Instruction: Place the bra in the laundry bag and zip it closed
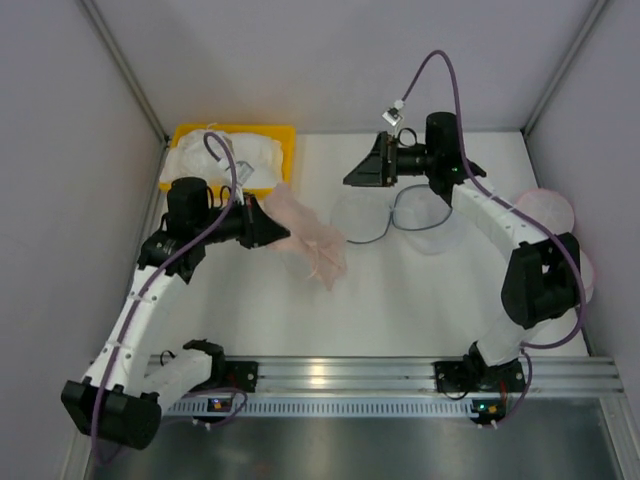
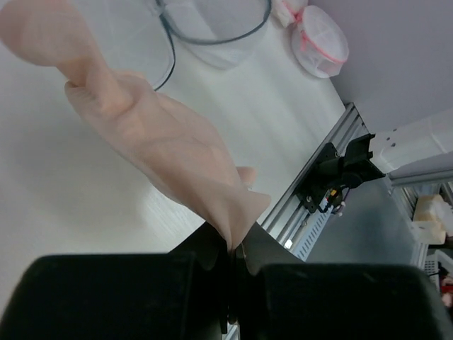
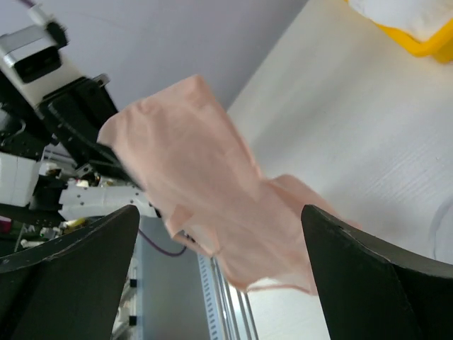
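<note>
The bare tabletop between yellow bin and metal bar lies below my left gripper. My left gripper will lower to release the bra (image 1: pixel 312 243) on that spot.
The pale pink bra (image 1: pixel 312 243) hangs above the table, left of centre, with my left gripper (image 1: pixel 262 222) shut on one end of it. In the left wrist view the bra (image 2: pixel 163 142) trails away from the pinched jaws of the left gripper (image 2: pixel 237 251). The laundry bag (image 1: pixel 400 220), white mesh with a dark grey rim, lies flat at the table's middle, just right of the bra, and shows as the laundry bag (image 2: pixel 212 21) at the top of the left wrist view. My right gripper (image 1: pixel 362 165) hovers open above the bag's far side. In the right wrist view the right gripper (image 3: pixel 219 283) faces the bra (image 3: pixel 205 191) without touching it.
A yellow bin (image 1: pixel 285 135) with white garments stands at the back left. Pink-rimmed mesh pouches (image 1: pixel 545 210) lie at the right edge, near the right arm, and one pink-rimmed pouch (image 2: pixel 322 42) shows in the left wrist view. The metal rail (image 1: pixel 330 375) runs along the near edge.
</note>
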